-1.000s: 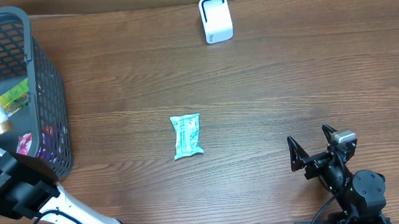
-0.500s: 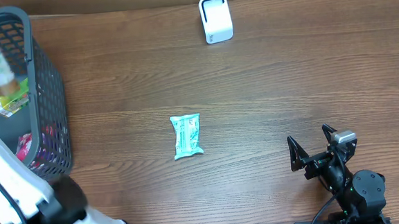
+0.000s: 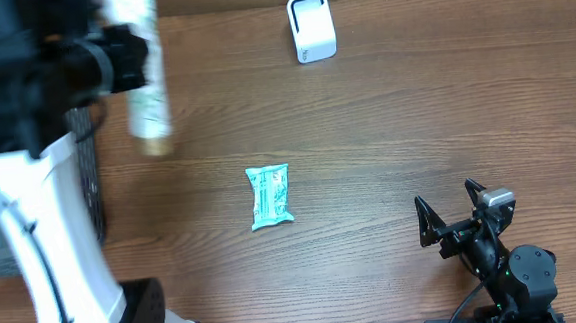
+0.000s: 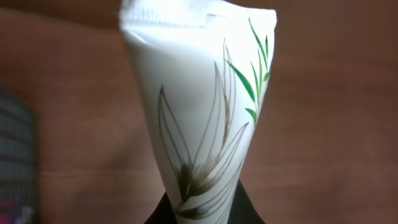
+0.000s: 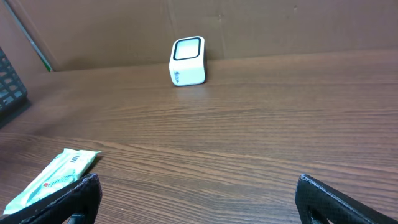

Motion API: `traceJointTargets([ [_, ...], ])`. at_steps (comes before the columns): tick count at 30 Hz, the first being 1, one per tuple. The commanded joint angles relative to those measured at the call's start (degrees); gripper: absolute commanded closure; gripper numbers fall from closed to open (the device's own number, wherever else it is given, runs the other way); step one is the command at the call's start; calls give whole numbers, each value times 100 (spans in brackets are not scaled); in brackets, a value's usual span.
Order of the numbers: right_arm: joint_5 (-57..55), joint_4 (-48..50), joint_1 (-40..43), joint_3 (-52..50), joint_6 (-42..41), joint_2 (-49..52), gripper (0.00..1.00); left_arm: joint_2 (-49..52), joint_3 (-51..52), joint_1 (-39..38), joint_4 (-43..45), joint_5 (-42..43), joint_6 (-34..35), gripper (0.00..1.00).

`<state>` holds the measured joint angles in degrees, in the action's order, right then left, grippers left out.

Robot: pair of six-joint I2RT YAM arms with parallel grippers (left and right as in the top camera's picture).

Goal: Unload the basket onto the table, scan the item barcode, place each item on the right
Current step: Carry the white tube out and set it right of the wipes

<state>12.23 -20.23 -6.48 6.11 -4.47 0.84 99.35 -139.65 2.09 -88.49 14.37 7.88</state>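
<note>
I should next move my left gripper to the right in the overhead view, lower the tube (image 3: 148,95) onto the tabletop (image 3: 324,176) beside the teal packet and let go of it. The tabletop is bare there.
My left gripper (image 3: 122,63) is shut on a white tube (image 3: 148,95) printed with green and brown leaves, holding it in the air above the table's far left. The tube's capped end points toward the table's near side. In the left wrist view the tube (image 4: 199,106) fills the middle, its base pinched between the dark jaws of the gripper (image 4: 202,214). No barcode shows on it. The white scanner (image 3: 311,27) stands at the table's far edge, also visible as the scanner (image 5: 187,60). My right gripper (image 3: 447,200) rests open at the near right, the gripper (image 5: 199,202) holding nothing.
A teal packet (image 3: 269,196) lies flat mid-table, seen as the packet (image 5: 50,177) beside my right gripper's left finger. The dark mesh basket (image 3: 93,188) stands at the left edge, mostly hidden behind my left arm.
My left arm has swung the tube up out of the basket and rightward over the table. The right arm and the teal packet have not moved.
</note>
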Motion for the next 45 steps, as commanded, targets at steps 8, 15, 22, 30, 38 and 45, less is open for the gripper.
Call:
traceJointTargets([
  [8, 74, -118, -37, 39, -26, -68, 0, 1217, 1578, -1526, 278, -492, 1016, 96],
  [15, 74, -118, -37, 39, -26, -68, 0, 1878, 2763, -2273, 1506, -278, 2000, 96],
  [22, 74, -118, -37, 39, -26, -68, 0, 2402, 2938, -3040, 2258, -94, 2879, 96],
  [30, 74, -118, -37, 39, -26, -68, 0, 3023, 2940, -3403, 2251, -822, 3497, 96],
  [38, 74, -118, -37, 39, -26, -68, 0, 3195, 2938, -3388, 2210, -837, 3379, 95],
  [45, 74, -118, -37, 39, -26, -68, 0, 3193, 2918, -3314, 2127, -841, 2629, 27],
])
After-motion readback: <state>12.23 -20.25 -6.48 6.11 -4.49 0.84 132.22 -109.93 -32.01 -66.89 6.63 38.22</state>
